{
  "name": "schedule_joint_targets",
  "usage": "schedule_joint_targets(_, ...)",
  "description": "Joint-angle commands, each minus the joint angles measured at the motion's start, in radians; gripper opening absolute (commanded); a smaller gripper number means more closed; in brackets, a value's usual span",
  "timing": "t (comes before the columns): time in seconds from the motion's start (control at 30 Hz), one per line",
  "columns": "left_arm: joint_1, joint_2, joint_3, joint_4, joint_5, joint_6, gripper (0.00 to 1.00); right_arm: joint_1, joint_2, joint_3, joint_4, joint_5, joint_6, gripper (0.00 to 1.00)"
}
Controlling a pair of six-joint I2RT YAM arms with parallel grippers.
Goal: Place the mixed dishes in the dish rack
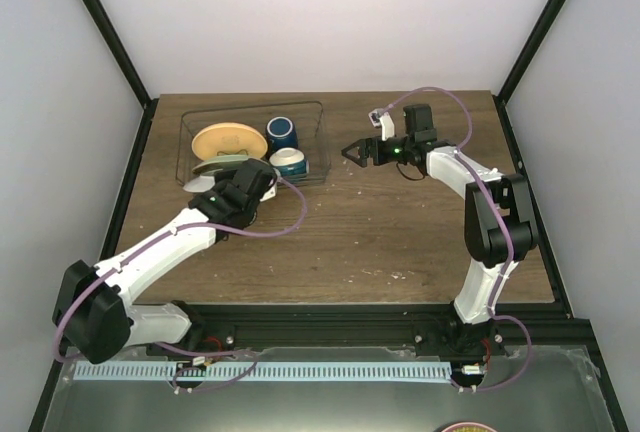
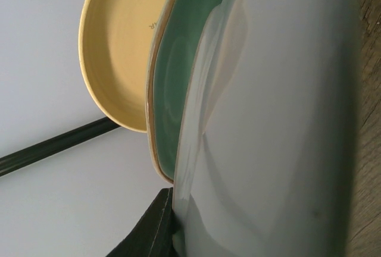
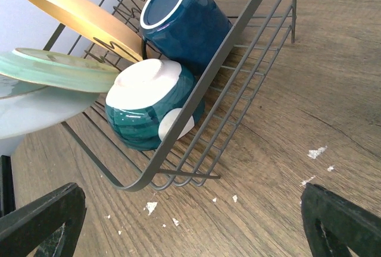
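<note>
Next, my left gripper moves outward toward the mint-green plate and releases the pale grey-blue plate's rim there. That plate still overhangs the rack's near edge.
The wire dish rack holds an orange-yellow plate leaning on edge, and a dark blue mug and a white-and-teal bowl, both upside down. A mint-green plate leans at the rack's front left. My left gripper is shut on the rim of a pale grey-blue plate, which lies against the green plate; one dark finger shows, the other is hidden behind the plate. My right gripper hangs open just right of the rack, holding nothing.
White crumbs dot the wooden table by the rack's near corner. Black frame posts rise at the back corners, with white walls behind. The rack sits at the back left of the table.
</note>
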Motion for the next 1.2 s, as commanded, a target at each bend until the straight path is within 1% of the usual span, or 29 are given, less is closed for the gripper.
schedule_joint_targets(0.0, 0.005, 0.028, 0.006, 0.042, -0.001, -0.045, 0.15, -0.01, 0.009, 0.002, 0.005, -0.01, 0.001, 1.0)
schedule_joint_targets(0.2, 0.036, 0.078, 0.043, 0.05, -0.004, -0.051, 0.17, -0.01, 0.006, -0.006, 0.01, -0.015, 0.003, 1.0)
schedule_joint_targets(0.33, 0.062, 0.099, 0.05, 0.083, -0.01, -0.027, 0.22, -0.01, 0.006, -0.007, 0.004, -0.015, -0.001, 1.0)
schedule_joint_targets(0.47, 0.087, 0.119, 0.048, 0.125, -0.004, -0.004, 0.3, -0.01, 0.006, -0.005, -0.001, -0.015, -0.007, 1.0)
schedule_joint_targets(0.57, 0.091, 0.143, 0.056, 0.144, -0.005, 0.001, 0.31, -0.01, 0.004, -0.008, -0.006, -0.014, -0.012, 1.0)
schedule_joint_targets(0.7, 0.091, 0.158, 0.078, 0.136, -0.009, -0.008, 0.32, -0.01, 0.002, -0.012, -0.006, -0.015, -0.015, 1.0)
schedule_joint_targets(0.77, 0.089, 0.149, 0.102, 0.099, 0.009, -0.036, 0.37, -0.01, 0.005, -0.013, -0.008, -0.017, -0.017, 1.0)
schedule_joint_targets(0.9, 0.062, 0.102, 0.139, -0.038, 0.078, -0.137, 0.52, -0.01, 0.012, -0.003, -0.026, -0.013, -0.024, 1.0)
schedule_joint_targets(1.0, 0.031, 0.065, 0.169, -0.172, 0.134, -0.228, 0.67, -0.01, 0.026, 0.029, -0.063, 0.013, -0.033, 1.0)
schedule_joint_targets(1.13, 0.001, -0.003, 0.234, -0.301, 0.276, -0.376, 0.93, -0.01, 0.029, 0.075, -0.095, 0.037, -0.041, 1.0)
schedule_joint_targets(1.17, -0.001, -0.024, 0.255, -0.318, 0.316, -0.403, 0.99, -0.01, 0.032, 0.089, -0.104, 0.043, -0.043, 1.0)
